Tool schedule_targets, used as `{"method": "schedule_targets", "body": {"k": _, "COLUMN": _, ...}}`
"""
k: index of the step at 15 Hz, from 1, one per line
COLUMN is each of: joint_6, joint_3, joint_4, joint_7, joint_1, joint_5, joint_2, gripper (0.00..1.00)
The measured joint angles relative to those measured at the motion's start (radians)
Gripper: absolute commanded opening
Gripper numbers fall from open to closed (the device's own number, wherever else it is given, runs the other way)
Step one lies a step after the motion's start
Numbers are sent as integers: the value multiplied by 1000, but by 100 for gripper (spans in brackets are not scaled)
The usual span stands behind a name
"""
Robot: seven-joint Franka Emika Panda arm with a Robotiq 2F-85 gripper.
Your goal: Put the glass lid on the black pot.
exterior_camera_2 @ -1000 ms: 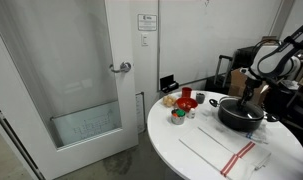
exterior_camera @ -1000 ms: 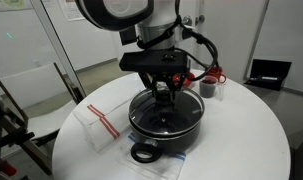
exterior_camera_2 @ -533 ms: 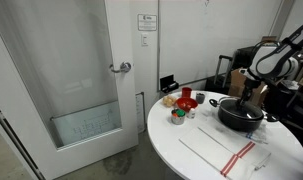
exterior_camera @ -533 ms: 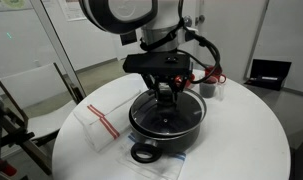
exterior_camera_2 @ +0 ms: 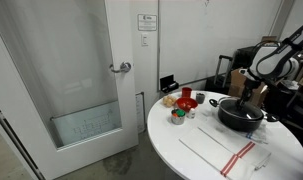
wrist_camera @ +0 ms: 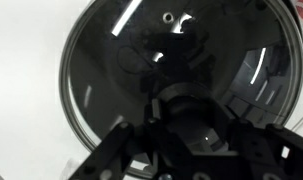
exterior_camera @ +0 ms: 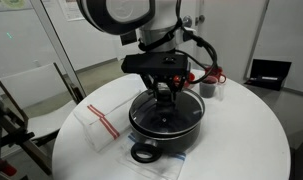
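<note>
The glass lid already rests on the black pot, so my gripper should next shift slightly back toward my base, then release its knob.
The black pot [exterior_camera: 143, 131] stands in the middle of the round white table, and it also shows in an exterior view [exterior_camera_2: 234, 119]. The glass lid [exterior_camera: 149, 113] lies level on the pot's rim. In the wrist view the lid [wrist_camera: 111, 70] fills the picture, with its metal rim against the white table. My gripper [exterior_camera: 166, 97] points straight down over the lid's centre. Its fingers [wrist_camera: 191, 118] sit on both sides of the small black knob and look closed on it. The knob itself is mostly hidden by the fingers.
A small dark cup [exterior_camera: 207, 89] and a red bowl [exterior_camera: 189, 78] stand behind the pot. A white cloth with red stripes [exterior_camera: 96, 120] lies beside it. Small red items [exterior_camera_2: 187, 98] stand near the table's edge. A glass door [exterior_camera_2: 81, 80] is beyond.
</note>
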Motion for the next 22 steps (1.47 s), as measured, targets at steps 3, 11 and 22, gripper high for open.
{"method": "schedule_targets", "body": {"k": 3, "joint_6": 23, "joint_3": 8, "joint_4": -20, "joint_7": 0, "joint_1": 1, "joint_5": 0, "joint_2": -5, "gripper": 26}}
{"method": "schedule_targets", "body": {"k": 11, "joint_6": 65, "joint_3": 9, "joint_4": -65, "joint_7": 0, "joint_1": -8, "joint_5": -1, "joint_2": -24, "gripper": 26}}
{"method": "schedule_targets", "body": {"k": 22, "joint_6": 99, "joint_3": 9, "joint_4": -112, "joint_7": 0, "joint_1": -26, "joint_5": -1, "joint_2": -47, "gripper": 26}}
